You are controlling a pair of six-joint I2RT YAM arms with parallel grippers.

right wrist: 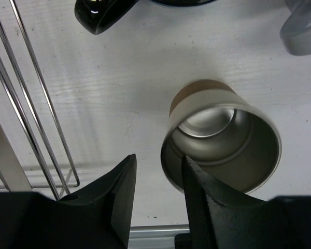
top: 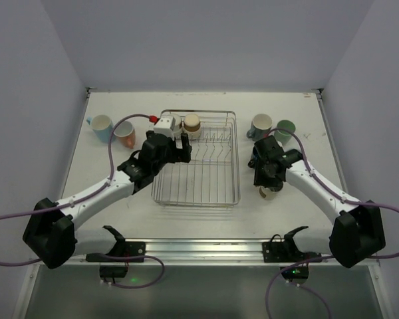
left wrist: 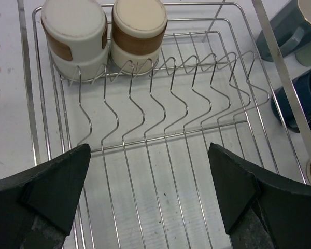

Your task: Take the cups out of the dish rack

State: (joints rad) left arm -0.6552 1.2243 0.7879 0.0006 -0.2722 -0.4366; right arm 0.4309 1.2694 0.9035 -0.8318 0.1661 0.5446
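The left gripper goes outward over its upturned base (top: 191,119) (left wrist: 140,16) next, then down around the cup's sides. The cream cup nearer the rack's middle lies beyond my open fingers.
The silver wire dish rack (top: 206,189) sits mid-table. Two cream/tan cups (top: 192,124) (top: 165,124) stand upside down in its far-left corner, also in the left wrist view (left wrist: 75,36) (left wrist: 139,31). My left gripper (top: 178,145) (left wrist: 149,150) is open wide and empty above the rack's tines (left wrist: 160,104), short of those cups. My right gripper (top: 268,188) (right wrist: 158,161) is open beside the rack. It straddles the rim of an upright cream/tan cup (right wrist: 223,140) on the table, one finger inside, the other clear of the wall.
A light blue cup (top: 101,126) and a salmon pink cup (top: 125,134) stand left of the rack. A grey cup (top: 260,125), a sage green cup (top: 284,131) and a navy cup (left wrist: 300,104) stand to its right. The table's metal front rail (top: 206,247) is near.
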